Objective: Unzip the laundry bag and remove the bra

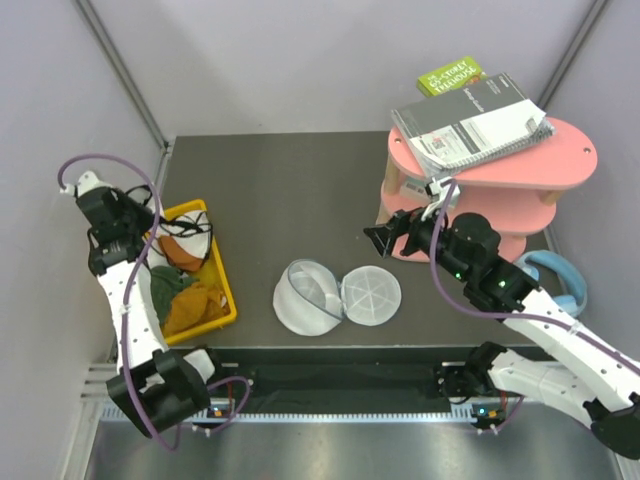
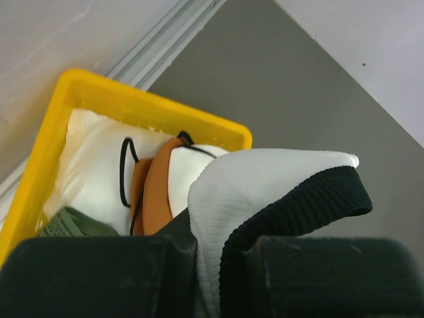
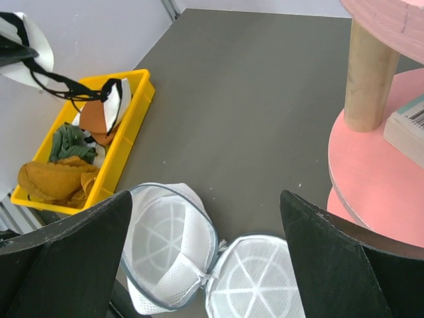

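Note:
The left gripper should next carry the bra down and back over the yellow bin, since the held cup is still well above the cloths inside.
The laundry bag lies unzipped on the dark table. Its dome half stands open and its round lid lies flat beside it; both also show in the right wrist view. No bra shows inside it. My left gripper is shut on the bra, white ribbed fabric with black edging, above the yellow bin. The bra's dark strap and second white cup hang down over the bin. My right gripper is open and empty, above the table behind and to the right of the bag, its fingers clear of it.
The yellow bin at the left holds a rust-orange cloth, a dark green cloth and white fabric. A pink three-tier stand with notebooks stands at the right. Pale blue headphones lie beside it.

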Controlling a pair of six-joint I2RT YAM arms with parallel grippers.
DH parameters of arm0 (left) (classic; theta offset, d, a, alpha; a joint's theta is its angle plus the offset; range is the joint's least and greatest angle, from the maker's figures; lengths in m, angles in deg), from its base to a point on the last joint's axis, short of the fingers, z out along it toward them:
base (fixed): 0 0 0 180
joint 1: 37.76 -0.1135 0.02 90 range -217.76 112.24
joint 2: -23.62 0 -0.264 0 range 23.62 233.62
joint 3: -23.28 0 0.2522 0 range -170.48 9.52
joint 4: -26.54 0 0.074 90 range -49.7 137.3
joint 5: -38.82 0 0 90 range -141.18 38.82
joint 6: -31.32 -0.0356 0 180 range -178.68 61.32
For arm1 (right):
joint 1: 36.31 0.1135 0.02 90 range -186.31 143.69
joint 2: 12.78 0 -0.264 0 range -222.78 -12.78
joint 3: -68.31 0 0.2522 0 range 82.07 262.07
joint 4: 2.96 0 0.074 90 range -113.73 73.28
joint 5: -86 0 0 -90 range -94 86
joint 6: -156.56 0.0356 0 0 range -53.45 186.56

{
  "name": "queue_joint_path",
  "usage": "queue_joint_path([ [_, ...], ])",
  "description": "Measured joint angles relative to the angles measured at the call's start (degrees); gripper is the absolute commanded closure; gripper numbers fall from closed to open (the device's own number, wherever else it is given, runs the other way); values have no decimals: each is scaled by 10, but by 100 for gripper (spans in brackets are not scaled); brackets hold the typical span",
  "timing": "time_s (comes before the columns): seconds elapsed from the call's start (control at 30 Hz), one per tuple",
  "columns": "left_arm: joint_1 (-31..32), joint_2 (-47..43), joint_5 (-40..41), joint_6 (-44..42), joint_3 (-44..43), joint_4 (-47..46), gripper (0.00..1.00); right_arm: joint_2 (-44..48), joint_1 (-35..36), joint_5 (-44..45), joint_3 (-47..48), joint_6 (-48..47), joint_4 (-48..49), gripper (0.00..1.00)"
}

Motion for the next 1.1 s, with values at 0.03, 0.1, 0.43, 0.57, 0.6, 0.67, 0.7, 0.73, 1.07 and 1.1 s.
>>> queue_joint_path([
  [0.03,-9,1,-6,6,9,-1,100,-1,0,-1,0,0,0,7],
  [0.1,-28,2,-15,17,27,-4,100,-2,0,-3,0,0,0,7],
  [0.43,-101,7,20,67,94,2,51,-9,0,-13,-18,9,9,7],
  [0.57,-102,38,51,71,87,25,1,-11,0,-17,-35,17,9,7],
  [0.6,-102,45,59,71,84,32,1,-12,0,-17,-38,20,9,7],
  [0.67,-103,55,77,72,78,48,1,-15,0,-17,-42,25,5,7],
  [0.7,-103,56,86,70,75,55,1,-17,0,-15,-44,27,4,7],
  [0.73,-103,56,92,69,72,60,1,-19,0,-12,-45,30,2,7],
  [1.07,-94,1,117,22,56,71,1,-76,-9,56,-73,74,-71,9],
  [1.1,-85,-5,112,17,56,69,1,-83,-11,63,-79,80,-80,9],
])
